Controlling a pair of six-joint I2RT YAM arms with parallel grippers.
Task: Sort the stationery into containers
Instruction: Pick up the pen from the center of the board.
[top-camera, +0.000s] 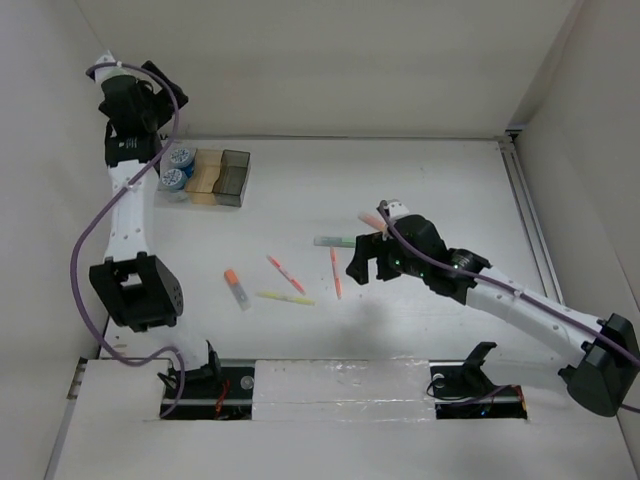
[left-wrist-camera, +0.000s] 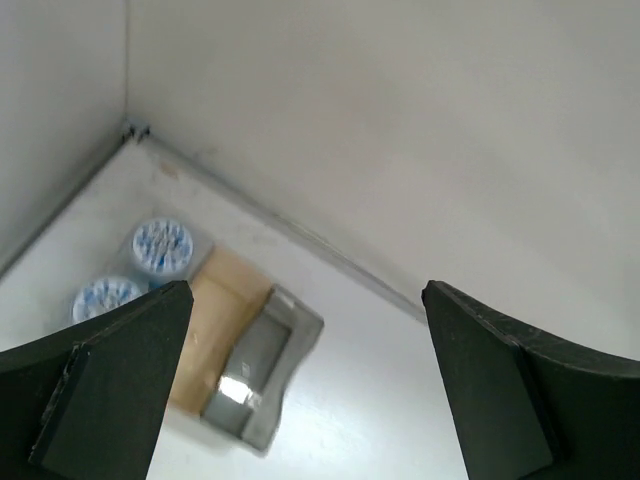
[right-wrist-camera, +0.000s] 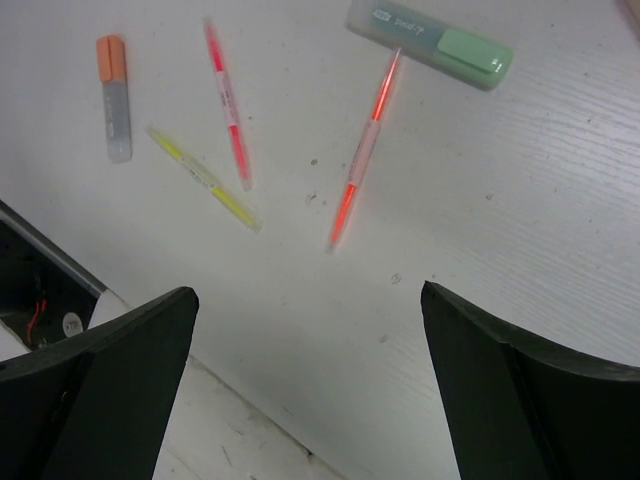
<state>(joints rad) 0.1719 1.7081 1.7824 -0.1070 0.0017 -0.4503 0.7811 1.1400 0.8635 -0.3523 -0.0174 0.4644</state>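
Observation:
The pale pink item (top-camera: 371, 220) (right-wrist-camera: 633, 8) is below my right gripper and outward, well past its open fingers, so the gripper will move outward and down onto it next.
Three joined containers stand at the back left: a clear bin (top-camera: 178, 170) holding two blue-and-white rolls (top-camera: 181, 157), an amber bin (top-camera: 207, 175) and a dark grey bin (top-camera: 235, 177). My left gripper (top-camera: 158, 95) hangs above them, open and empty; its wrist view (left-wrist-camera: 305, 300) shows the rolls (left-wrist-camera: 161, 244), the amber bin (left-wrist-camera: 215, 320) and the grey bin (left-wrist-camera: 262, 365) below. My right gripper (top-camera: 370, 268) is open and empty above mid-table (right-wrist-camera: 308, 300). On the table lie a green highlighter (right-wrist-camera: 430, 42), an orange-red pen (right-wrist-camera: 362, 160), a second red pen (right-wrist-camera: 228, 103), a yellow pen (right-wrist-camera: 205, 180) and an orange-capped marker (right-wrist-camera: 114, 98).
A pale pink item (top-camera: 372, 218) lies well beyond the right gripper and lower down, partly hidden by it in the top view. White walls close in the table at the back and sides. A raised white strip (top-camera: 340, 385) with the arm bases runs along the near edge.

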